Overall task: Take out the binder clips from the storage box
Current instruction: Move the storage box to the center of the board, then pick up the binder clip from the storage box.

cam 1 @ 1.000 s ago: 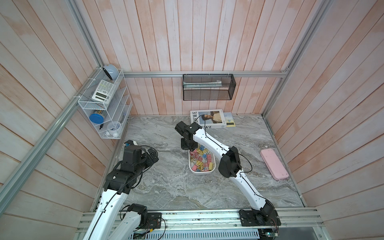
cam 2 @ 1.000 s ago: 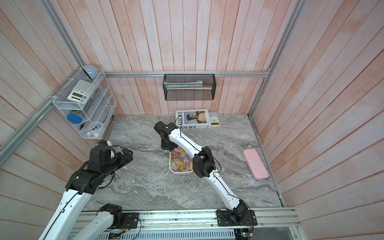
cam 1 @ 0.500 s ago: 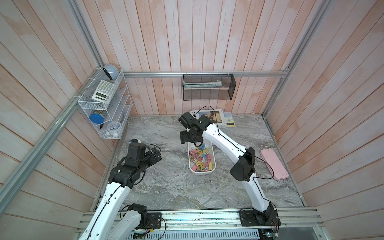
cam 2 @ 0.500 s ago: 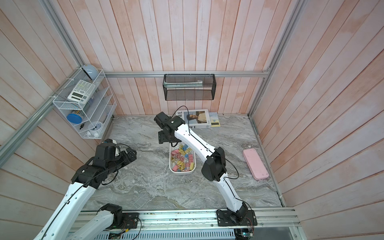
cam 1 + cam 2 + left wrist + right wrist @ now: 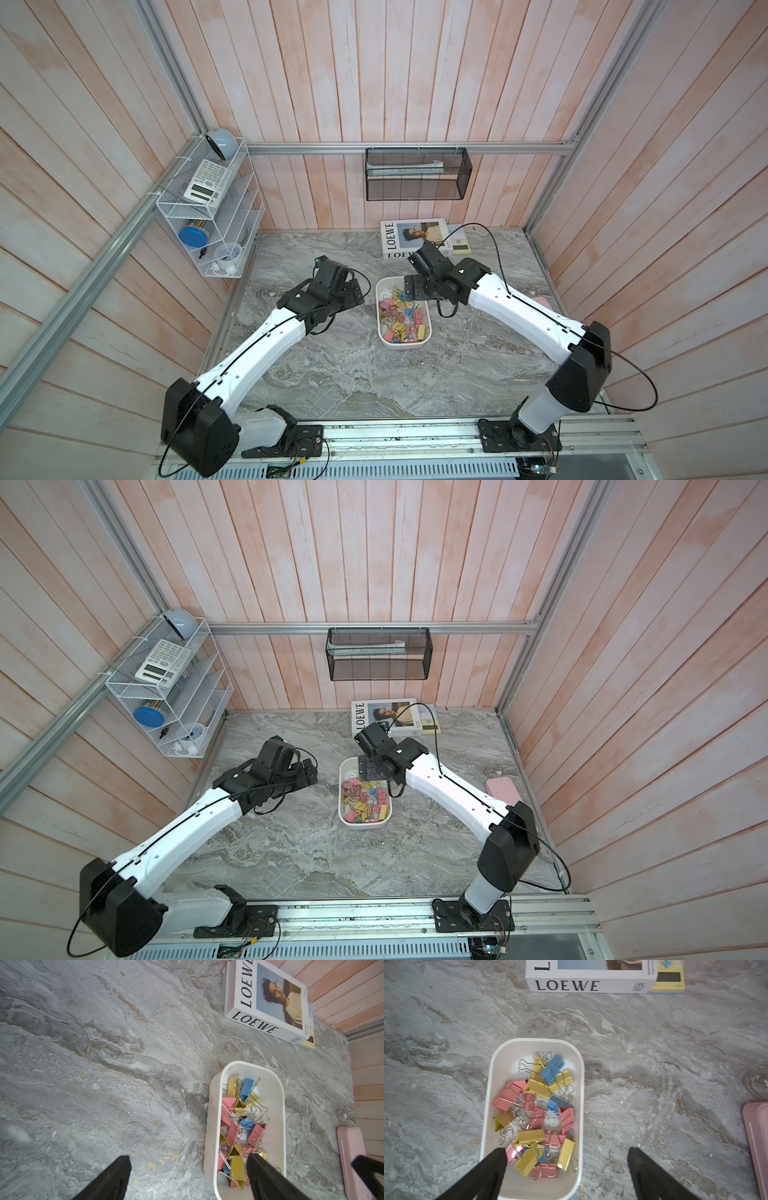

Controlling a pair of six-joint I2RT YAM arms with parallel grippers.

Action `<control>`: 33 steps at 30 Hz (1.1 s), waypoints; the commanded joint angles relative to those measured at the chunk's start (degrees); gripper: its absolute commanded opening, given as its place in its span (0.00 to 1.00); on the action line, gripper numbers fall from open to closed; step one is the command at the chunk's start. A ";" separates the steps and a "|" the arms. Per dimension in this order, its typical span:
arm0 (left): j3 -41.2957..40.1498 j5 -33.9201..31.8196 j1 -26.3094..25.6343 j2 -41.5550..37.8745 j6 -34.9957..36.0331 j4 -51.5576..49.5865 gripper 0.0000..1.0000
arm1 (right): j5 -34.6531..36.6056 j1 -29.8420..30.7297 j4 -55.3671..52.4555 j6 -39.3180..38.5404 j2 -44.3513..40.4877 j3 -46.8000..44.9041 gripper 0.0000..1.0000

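Observation:
The far blue binder clip (image 5: 403, 295) is uncovered, below and outward of my fingers. My left gripper will move outward over the side of the box and down onto it next.
The white storage box (image 5: 405, 345) (image 5: 365, 825) lies mid-table, holding several pink, yellow and blue binder clips (image 5: 402, 321) (image 5: 365, 802) in a tangled heap. My right gripper (image 5: 415, 289) (image 5: 368, 769) hovers open over the box's far end with nothing between its fingers. In the right wrist view the gripper (image 5: 566, 1150) straddles the box's wall (image 5: 537, 1042), with one finger over the clips (image 5: 535, 1109). My left gripper (image 5: 353, 293) (image 5: 309, 771) is open and empty just left of the box. In the left wrist view the gripper (image 5: 188, 1157) has one finger above the clips (image 5: 239, 1126) and the other finger outside the box (image 5: 211, 1118).
A LOEWE book (image 5: 415, 237) (image 5: 384, 719) lies at the back against the wall. A flat pink case (image 5: 544, 300) (image 5: 500, 789) sits at the right table edge. A black mesh basket (image 5: 417, 178) hangs on the back wall and a white wire rack (image 5: 208, 220) on the left wall.
My right gripper has opened and shifted right over the box's far end, its elbow swinging out to the right. My left arm has reached in from the left toward the box.

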 commanded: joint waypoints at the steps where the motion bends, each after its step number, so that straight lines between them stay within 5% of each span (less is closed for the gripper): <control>1: 4.76 -2.69 -2.48 5.96 1.68 4.31 0.93 | 2.37 -3.28 12.79 -0.21 -10.95 -10.75 0.98; 10: 18.81 1.43 -6.20 24.27 6.82 7.17 0.86 | -2.16 -14.42 8.65 -2.30 -25.46 -21.16 0.98; 22: 33.38 9.42 -6.12 42.60 12.07 4.84 0.38 | -3.69 -18.13 5.18 -3.74 -27.58 -22.34 0.98; 33: 38.36 12.02 -3.83 49.45 14.30 4.53 0.31 | -7.71 -18.27 3.73 -3.58 -26.36 -21.65 0.98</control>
